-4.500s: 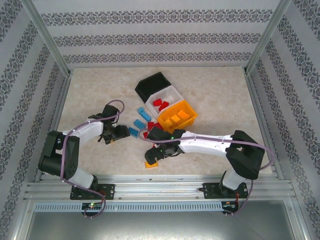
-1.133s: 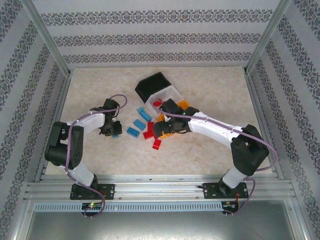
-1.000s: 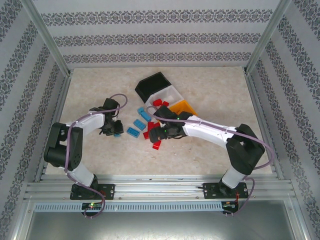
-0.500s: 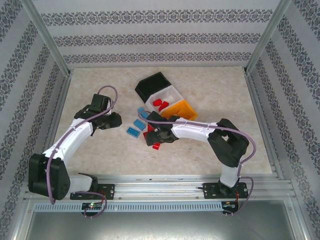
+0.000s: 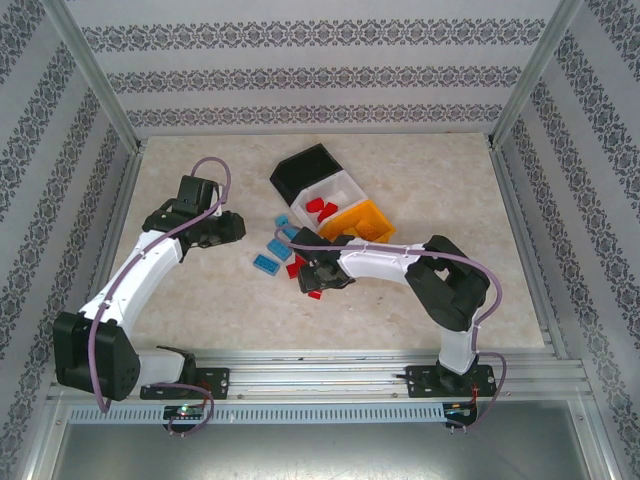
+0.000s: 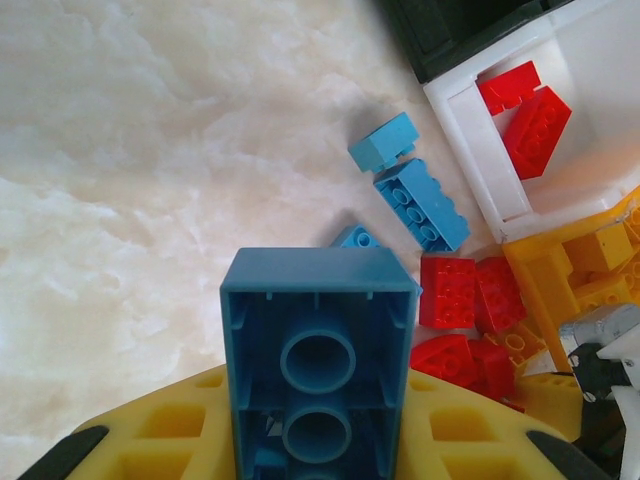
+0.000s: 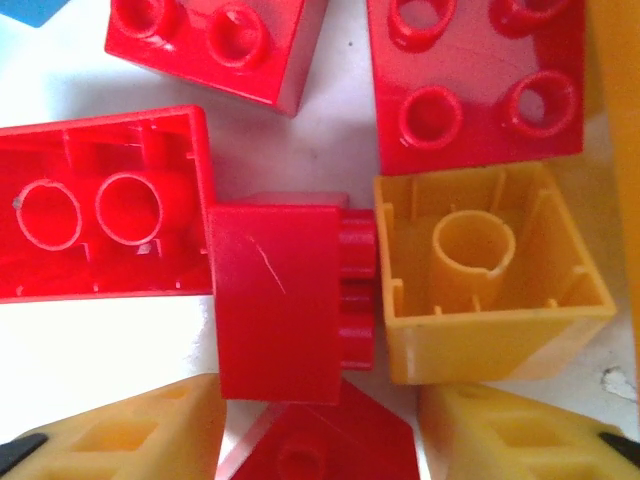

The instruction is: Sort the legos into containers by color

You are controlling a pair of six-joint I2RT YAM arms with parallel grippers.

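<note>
The blue lego in my left gripper goes outward next for release over the black container's bottom, since that empty container stands outward of the gripper.
My left gripper [image 5: 230, 230] [image 6: 318, 445] is shut on a blue lego [image 6: 318, 350], hollow underside toward the camera, held above the table left of the pile. My right gripper [image 5: 312, 274] [image 7: 322, 450] is down in the red lego pile [image 5: 300, 262]. Its yellow fingers [image 7: 130, 435] flank a red lego [image 7: 322, 445] turned cornerwise, whose corners reach both pads. Just ahead lie a red lego [image 7: 280, 300] on its side and an upturned yellow lego [image 7: 480, 290]. The black container [image 5: 303, 170], white container [image 5: 345, 185] and orange-yellow container [image 5: 370, 215] stand in a row.
Loose blue legos [image 5: 265, 265] [image 6: 420, 200] lie left of the pile. One red lego [image 5: 315, 293] sits nearer the front. Red legos [image 6: 525, 110] lie in the white container. Patterned walls and a metal frame enclose the table [image 5: 200, 180].
The left arm rose and swung straight back with its blue lego. The right gripper came from the orange-yellow container down onto the red pile, and its jaws narrowed.
</note>
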